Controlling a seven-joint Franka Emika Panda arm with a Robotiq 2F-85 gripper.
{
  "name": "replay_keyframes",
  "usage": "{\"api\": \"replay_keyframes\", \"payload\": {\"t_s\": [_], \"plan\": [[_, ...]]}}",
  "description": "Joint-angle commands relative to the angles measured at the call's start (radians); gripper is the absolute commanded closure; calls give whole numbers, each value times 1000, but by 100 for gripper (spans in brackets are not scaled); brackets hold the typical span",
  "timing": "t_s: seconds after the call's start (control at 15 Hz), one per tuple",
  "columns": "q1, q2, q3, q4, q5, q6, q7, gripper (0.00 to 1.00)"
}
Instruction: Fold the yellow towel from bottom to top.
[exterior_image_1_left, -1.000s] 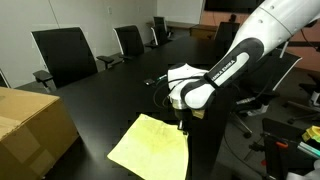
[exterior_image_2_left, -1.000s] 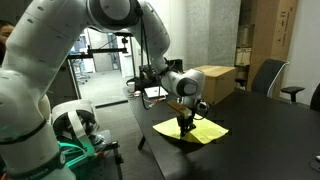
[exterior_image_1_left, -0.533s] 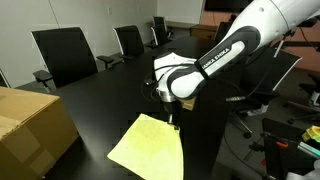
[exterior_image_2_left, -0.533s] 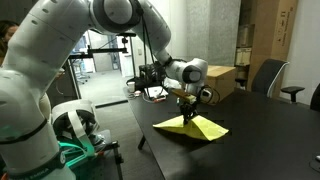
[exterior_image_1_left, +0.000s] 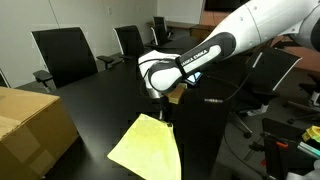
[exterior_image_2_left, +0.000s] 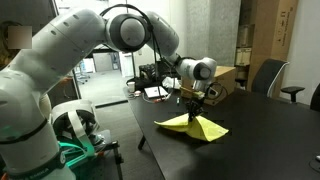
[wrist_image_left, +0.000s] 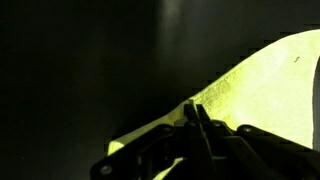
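The gripper carries the raised edge outward over to the towel's far corner (exterior_image_1_left: 144, 118) next and releases it there, since the cloth outward lies flat and unfolded.
The yellow towel (exterior_image_1_left: 143, 150) lies on the black table (exterior_image_1_left: 100, 100), with one corner pulled up into a peak. It shows the same way in both exterior views (exterior_image_2_left: 197, 126). My gripper (exterior_image_1_left: 163, 108) hangs just above the towel and is shut on that raised corner; it also shows from the side (exterior_image_2_left: 194, 107). In the wrist view the jaws (wrist_image_left: 197, 112) are closed on the towel's edge, and the lit yellow cloth (wrist_image_left: 270, 85) spreads out to the right.
A tan cardboard box (exterior_image_1_left: 30, 125) stands on the table beside the towel and also shows behind the arm (exterior_image_2_left: 215, 78). Black office chairs (exterior_image_1_left: 62, 55) line the far side of the table. The table edge runs close to the towel (exterior_image_2_left: 150, 128).
My gripper has moved across the towel with the pinched corner and risen a little. The held edge now stands in a taller peak and part of the towel has folded over.
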Motion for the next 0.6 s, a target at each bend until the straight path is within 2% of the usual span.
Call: {"api": "replay_keyframes", "payload": {"t_s": [0.0,0.27,0.53], "plan": [[-3,134,-1,238,17,-131,25,98],[-11,219,5,414,55,-165,65,99],[-6,294,-1,534,87,-122,148,99]]}}
